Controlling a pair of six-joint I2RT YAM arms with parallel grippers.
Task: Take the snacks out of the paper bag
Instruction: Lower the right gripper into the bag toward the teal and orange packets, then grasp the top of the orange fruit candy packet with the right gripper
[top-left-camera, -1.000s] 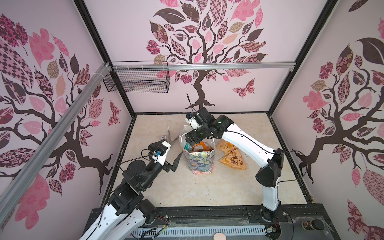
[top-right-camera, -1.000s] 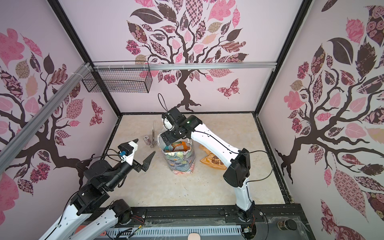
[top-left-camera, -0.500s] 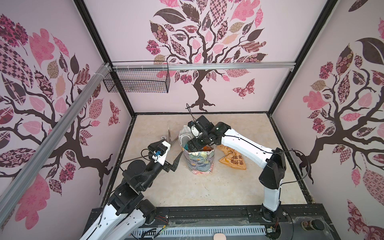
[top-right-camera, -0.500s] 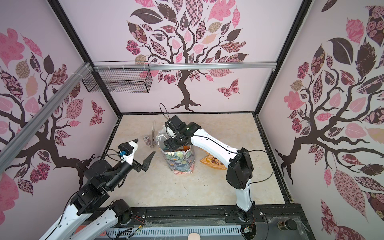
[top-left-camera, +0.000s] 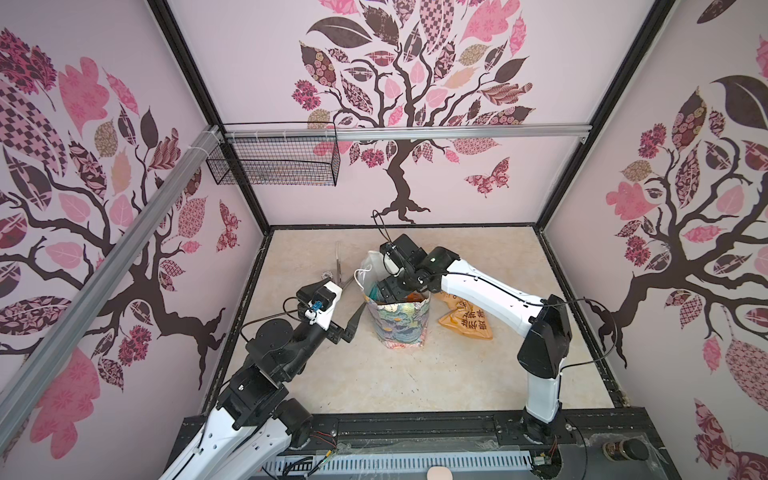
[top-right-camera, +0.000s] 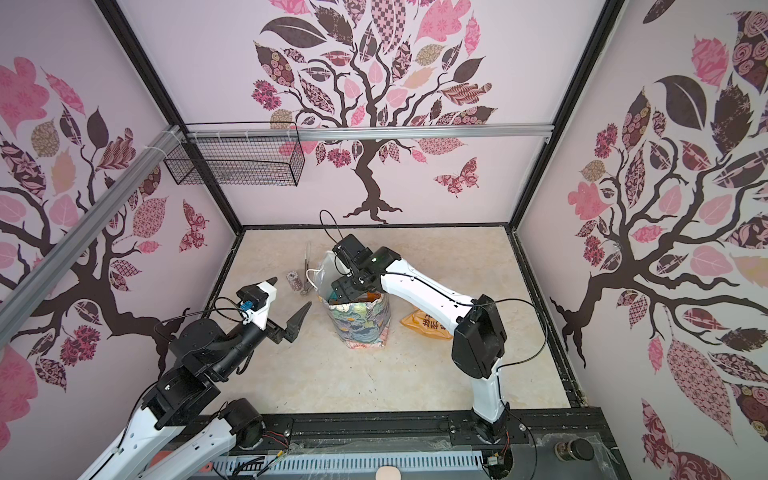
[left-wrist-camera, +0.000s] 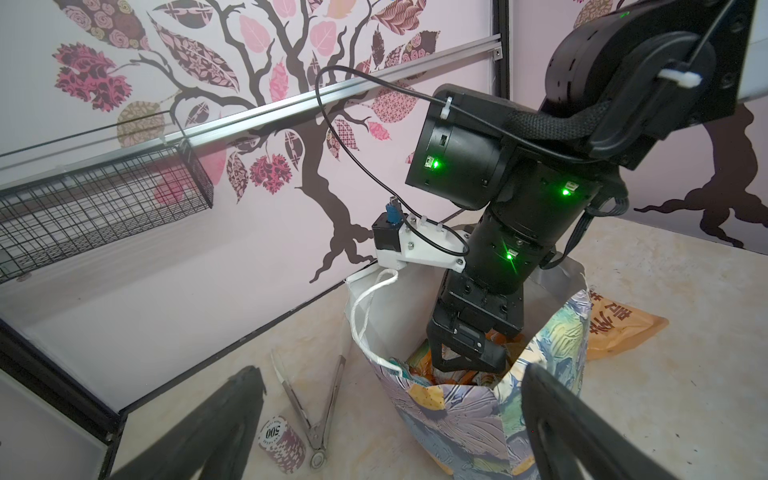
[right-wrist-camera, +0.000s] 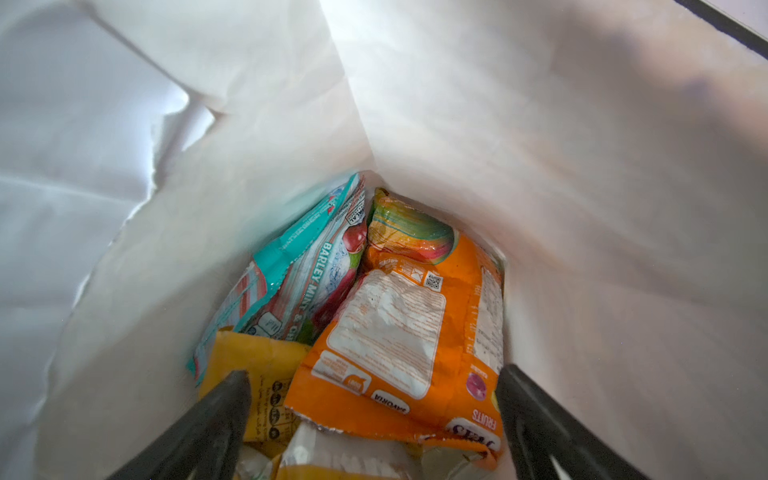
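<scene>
The robot's right gripper will go down deeper into the floral paper bag and close on the orange-white packet's white panel (right-wrist-camera: 388, 332), because this packet lies partly over the yellow one.
The floral paper bag (top-left-camera: 401, 322) (top-right-camera: 361, 326) (left-wrist-camera: 478, 415) stands upright mid-table. My right gripper (top-left-camera: 388, 291) (top-right-camera: 343, 293) (right-wrist-camera: 374, 386) is down inside its mouth, open, fingers either side of an orange-white snack packet (right-wrist-camera: 399, 332). Beside that packet lie a teal-red packet (right-wrist-camera: 299, 274) and a yellow one (right-wrist-camera: 253, 365). A large orange packet (top-left-camera: 467, 318) (top-right-camera: 426, 324) (left-wrist-camera: 623, 328) lies on the table right of the bag. My left gripper (top-right-camera: 291, 291) (left-wrist-camera: 390, 374) hovers open just left of the bag, holding nothing.
Metal tongs (top-left-camera: 340, 266) (top-right-camera: 307, 270) (left-wrist-camera: 316, 399) and a small patterned cylinder (top-right-camera: 294, 280) (left-wrist-camera: 280, 440) lie left of the bag. The bag's white cord handle (left-wrist-camera: 365, 307) hangs over its rim. A wire basket (top-left-camera: 274, 162) hangs on the back-left wall.
My right gripper has dropped from above the bag's mouth down into the bag. The left arm has stayed still.
</scene>
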